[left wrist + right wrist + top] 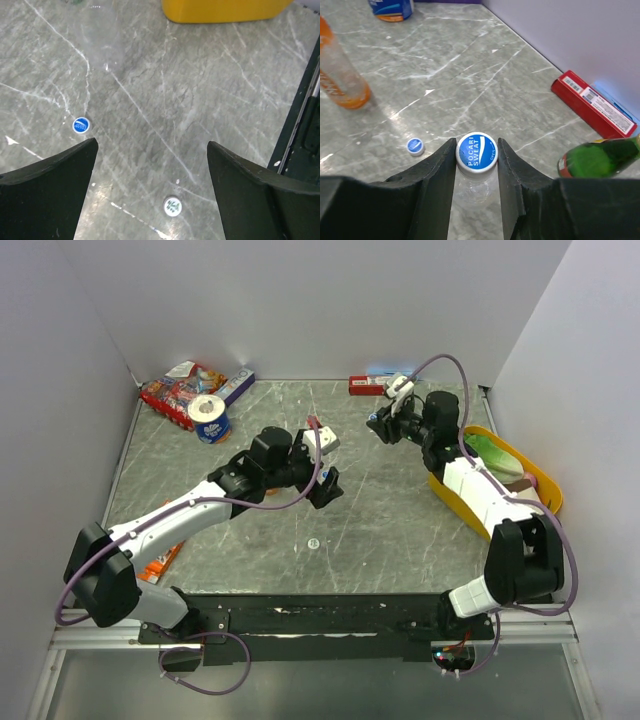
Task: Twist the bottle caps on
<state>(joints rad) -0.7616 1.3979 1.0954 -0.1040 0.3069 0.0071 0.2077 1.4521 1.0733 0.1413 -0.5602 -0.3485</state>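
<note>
My right gripper is directly above the clear bottle's top [476, 188], so next it will go down until the blue Pocari Sweat cap settles there, and then it will release the cap.
My right gripper [476, 150] is shut on a blue bottle cap [476, 151] marked Pocari Sweat, which sits on the neck of a clear upright bottle [479, 187] directly below. A smaller blue cap [414, 146] lies on the table to its left. The bottle of orange drink [342, 80] stands apart at far left. My left gripper [152, 165] hangs open over bare table with nothing between its fingers. A white cap [172, 206] lies below the gap, and a blue cap [80, 125] lies near the left finger. In the top view both grippers [325, 485] [383, 428] hover mid-table.
A yellow bin [545, 490] sits at the right edge behind the right arm. A green bottle [600, 157] is close to my right gripper's right side. A red box [592, 102] lies by the back wall. A blue-and-white tub [210, 418] and snack packets [180, 390] sit back left.
</note>
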